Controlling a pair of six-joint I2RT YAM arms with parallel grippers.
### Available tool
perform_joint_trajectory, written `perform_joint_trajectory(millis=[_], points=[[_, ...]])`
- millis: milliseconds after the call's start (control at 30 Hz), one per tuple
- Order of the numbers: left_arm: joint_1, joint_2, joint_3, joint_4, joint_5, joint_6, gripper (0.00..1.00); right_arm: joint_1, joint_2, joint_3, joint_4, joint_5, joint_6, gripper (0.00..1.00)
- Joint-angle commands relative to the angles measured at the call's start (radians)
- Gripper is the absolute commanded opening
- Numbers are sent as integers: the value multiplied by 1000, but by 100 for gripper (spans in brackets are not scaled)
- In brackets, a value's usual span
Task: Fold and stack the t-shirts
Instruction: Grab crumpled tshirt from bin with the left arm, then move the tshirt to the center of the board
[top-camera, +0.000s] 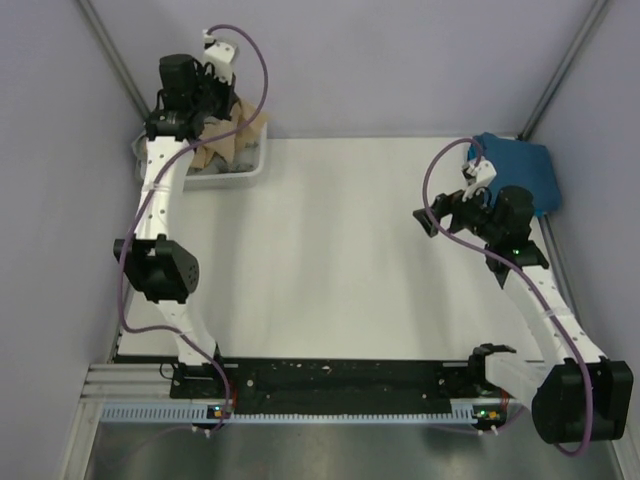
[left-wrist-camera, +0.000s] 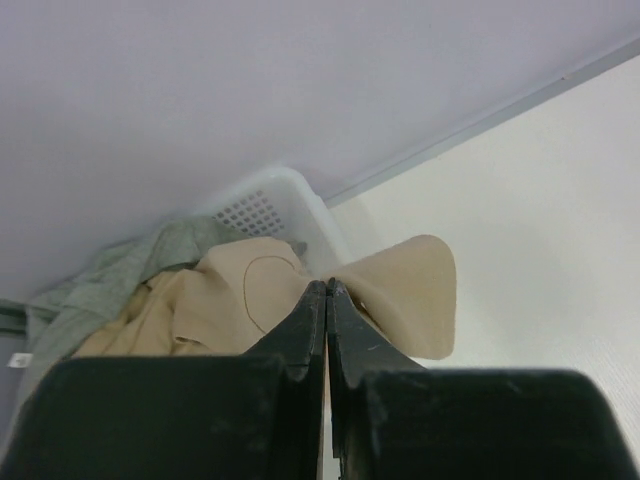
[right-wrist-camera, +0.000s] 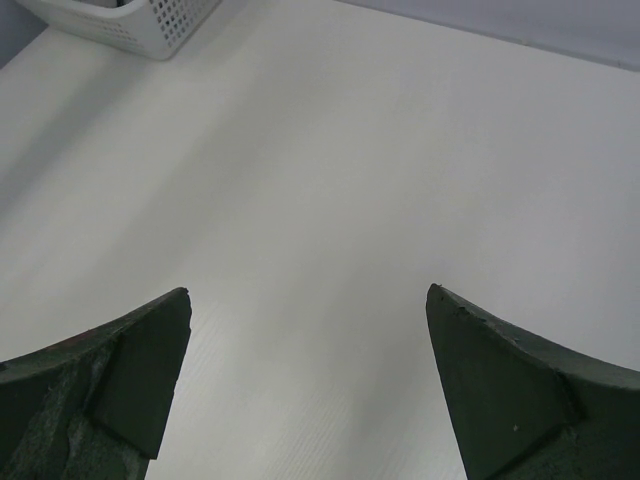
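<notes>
My right gripper first goes to the left in the top view next, to get down onto a fold of the tan t-shirt (top-camera: 243, 135), as its fingers hover over bare table.
A tan t-shirt (left-wrist-camera: 400, 290) bunches out of the white basket (left-wrist-camera: 270, 205) at the table's far left corner. My left gripper (left-wrist-camera: 327, 285) is shut on a fold of it, and the cloth fans out to both sides of the tips. Under and behind it in the basket lies a grey-green t-shirt (left-wrist-camera: 130, 270). From above, the left gripper (top-camera: 222, 118) hangs over the basket (top-camera: 250, 170) and the tan t-shirt (top-camera: 243, 135). A teal-blue t-shirt (top-camera: 520, 165) lies folded at the far right corner. My right gripper (top-camera: 432, 215) hovers open over bare table (right-wrist-camera: 330, 180), its jaws (right-wrist-camera: 308, 292) holding nothing.
Grey walls close in the table at the back and on both sides. The basket's corner (right-wrist-camera: 150, 25) shows at the top left of the right wrist view. The arms' bases and a black rail (top-camera: 330, 385) line the near edge.
</notes>
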Motion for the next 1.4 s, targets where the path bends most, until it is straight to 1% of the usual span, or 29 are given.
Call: perform_joint_trajectory(millis=[0, 100, 167, 267, 333, 433, 500, 533, 600, 667, 767, 800, 833, 867, 900, 933, 967, 1000, 1033, 1067, 1100, 1167, 1200, 1267, 1367], points=[[8, -186, 96, -27, 2, 60, 0, 12, -50, 36, 44, -18, 24, 99], [8, -238, 214, -95, 10, 86, 0, 30, -58, 43, 64, -27, 41, 99], [8, -262, 311, -150, 21, 89, 0, 68, -59, 60, 66, -27, 28, 99], [8, -282, 455, -246, 41, 50, 0, 130, -46, 98, 67, -30, 16, 99], [8, -296, 529, -346, 102, 21, 0, 180, -33, 123, 78, -27, 19, 99], [5, -324, 555, -464, 287, -13, 0, 238, -9, 157, 85, -19, 18, 99], [-15, -347, 494, -514, 413, -51, 0, 269, 11, 175, 87, -30, 18, 99], [-45, -359, 436, -532, 454, -50, 0, 282, 22, 184, 90, -39, 18, 99], [-140, -388, 289, -560, 437, 6, 0, 292, 39, 184, 121, -59, 48, 99], [-229, -430, 75, -523, 383, 68, 0, 294, 55, 175, 156, -80, 83, 99], [-332, -448, -241, -440, 372, 152, 0, 294, 78, 168, 156, -93, 116, 99], [-369, -439, -321, -445, 363, 222, 0, 294, 83, 166, 138, -72, 117, 99], [-400, -425, -380, -458, 342, 291, 6, 294, 89, 169, 109, -42, 116, 99], [-430, -416, -432, -481, 320, 347, 20, 294, 94, 171, 78, -6, 111, 99], [-446, -408, -468, -495, 299, 387, 38, 294, 102, 175, 46, 13, 104, 99], [-451, -407, -488, -500, 294, 402, 48, 294, 106, 177, 26, 18, 100, 99], [-448, -408, -495, -497, 283, 410, 54, 294, 115, 175, 12, 13, 99, 99], [-445, -416, -488, -494, 247, 398, 64, 295, 123, 171, 7, 7, 99, 99], [-434, -422, -477, -482, 228, 393, 66, 303, 144, 169, 4, 11, 99, 99], [-416, -431, -471, -463, 208, 377, 75, 321, 166, 174, -6, 28, 85, 99], [-394, -436, -457, -445, 180, 332, 77, 352, 192, 183, -19, 62, 58, 99], [-328, -439, -433, -404, 163, 269, 78, 416, 273, 221, -53, 102, 4, 99], [-281, -439, -428, -384, 159, 223, 87, 447, 316, 241, -53, 111, -7, 99], [-181, -441, -431, -334, 142, 136, 89, 505, 432, 305, -62, 126, -15, 99], [-40, -441, -460, -265, 87, 50, 91, 628, 633, 465, -147, 191, -114, 99]])
